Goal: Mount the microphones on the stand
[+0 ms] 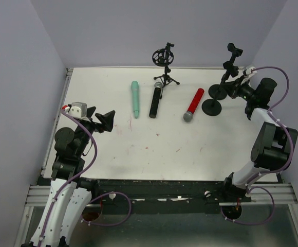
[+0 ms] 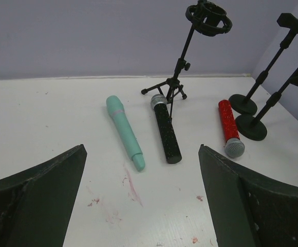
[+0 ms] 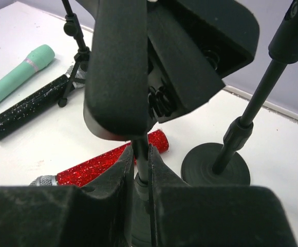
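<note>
The second stand crowds the held one, so I should pull my right gripper back over the bare tabletop past the red microphone's head (image 1: pixel 197 146) and release the pole.
Three microphones lie side by side on the white table: a teal one (image 1: pixel 135 99) (image 2: pixel 124 131), a black one (image 1: pixel 155 101) (image 2: pixel 166 128) and a red one (image 1: pixel 193 104) (image 2: pixel 228 127), the last two with silver mesh heads. My right gripper (image 1: pixel 231 85) (image 3: pixel 141 154) is shut on the thin pole of a round-based stand (image 1: pixel 211 107) (image 3: pixel 141 164). That stand's clip (image 3: pixel 133 67) looms just above the jaws. My left gripper (image 1: pixel 109 119) (image 2: pixel 141 148) hangs open and empty at the left, short of the teal microphone's tail.
A second round-based stand (image 1: pixel 218 92) (image 3: pixel 241 128) rises just behind the held one. A tripod stand with a ring shock mount (image 1: pixel 164 64) (image 2: pixel 177 77) stands at the back, over the black microphone's head. Walls close in on the table's left, back and right.
</note>
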Tool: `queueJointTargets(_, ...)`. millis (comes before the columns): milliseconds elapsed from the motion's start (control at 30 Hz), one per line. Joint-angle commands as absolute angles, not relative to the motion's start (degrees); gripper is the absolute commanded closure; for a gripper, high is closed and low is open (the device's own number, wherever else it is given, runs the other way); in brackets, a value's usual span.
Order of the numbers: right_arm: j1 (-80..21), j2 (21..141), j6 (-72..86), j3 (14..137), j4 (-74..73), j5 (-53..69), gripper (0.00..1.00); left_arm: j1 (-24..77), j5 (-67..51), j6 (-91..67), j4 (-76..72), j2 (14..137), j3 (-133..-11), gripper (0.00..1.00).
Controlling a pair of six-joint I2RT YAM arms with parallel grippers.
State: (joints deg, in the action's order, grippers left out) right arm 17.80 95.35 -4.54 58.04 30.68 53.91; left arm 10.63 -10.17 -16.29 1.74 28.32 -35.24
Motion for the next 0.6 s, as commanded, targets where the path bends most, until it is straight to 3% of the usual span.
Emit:
queueJointTargets(0,17.8,89.8,-9.9,57.6,25.2,55.8,0.84,10.9,-12.1,-15.6,0.3,28.0,-36.1,0.02)
queueJointTargets(300,17.8,82.3,-11.9,54.4,17.9,56.3,0.84,11.0,-12.6,-15.8,0.4,27.4,-36.0,0.02)
queueJointTargets(567,17.8,72.5,-29.2,54.0,-11.1,68.3,0.85,11.3,-13.4,-16.1,0.4,27.3,-35.9,0.02)
